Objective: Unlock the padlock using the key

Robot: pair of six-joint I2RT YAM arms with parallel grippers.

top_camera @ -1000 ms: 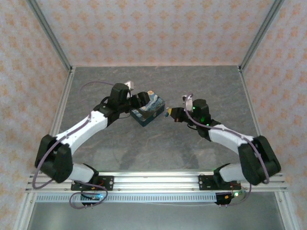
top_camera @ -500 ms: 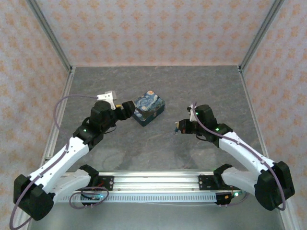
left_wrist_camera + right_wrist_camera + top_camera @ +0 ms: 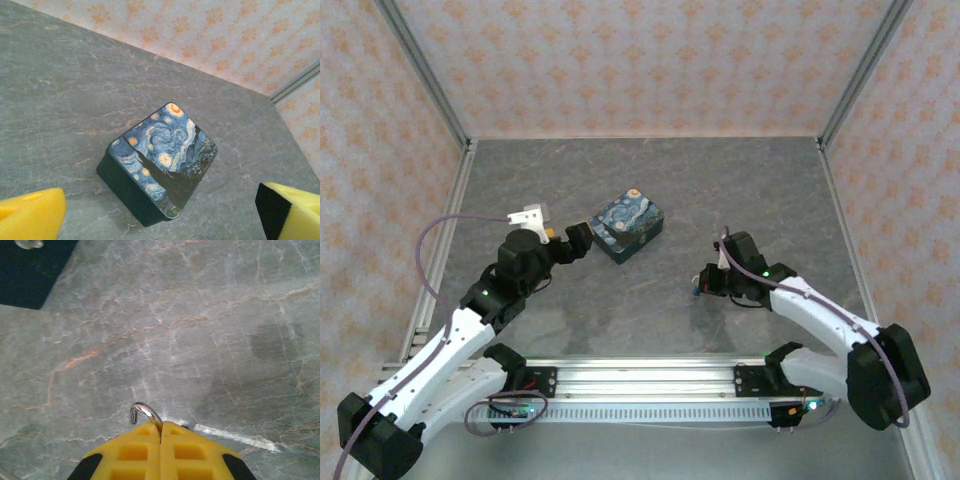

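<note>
My right gripper should next go down to the table just below it. Then it should let go of the padlock [image 3: 145, 413] there, because the padlock's shackle already sticks out with one end free.
My right gripper [image 3: 704, 283] is low over the table on the right, its yellow fingers [image 3: 135, 452] pressed together. They are shut on the padlock [image 3: 145, 413]. Its pale curved metal shackle sticks out past the fingertips with one end free, and its body is hidden between the pads. The key is hidden. My left gripper [image 3: 582, 238] stands open just left of the night-sky box [image 3: 630, 222]. In the left wrist view its two yellow pads [image 3: 31, 215] sit wide apart at the bottom corners with nothing between them, and the box [image 3: 162, 160] lies ahead.
The grey marbled table [image 3: 650, 310] is fenced by aluminium rails [image 3: 448, 230] and patterned walls. A dark edge, probably the box [image 3: 30, 270], sits at the top left of the right wrist view. Bare tabletop lies between the two grippers.
My left arm has drawn back from the box toward the near left, and its jaws have opened wide. My right gripper has moved nearer and lower, still shut on the padlock.
</note>
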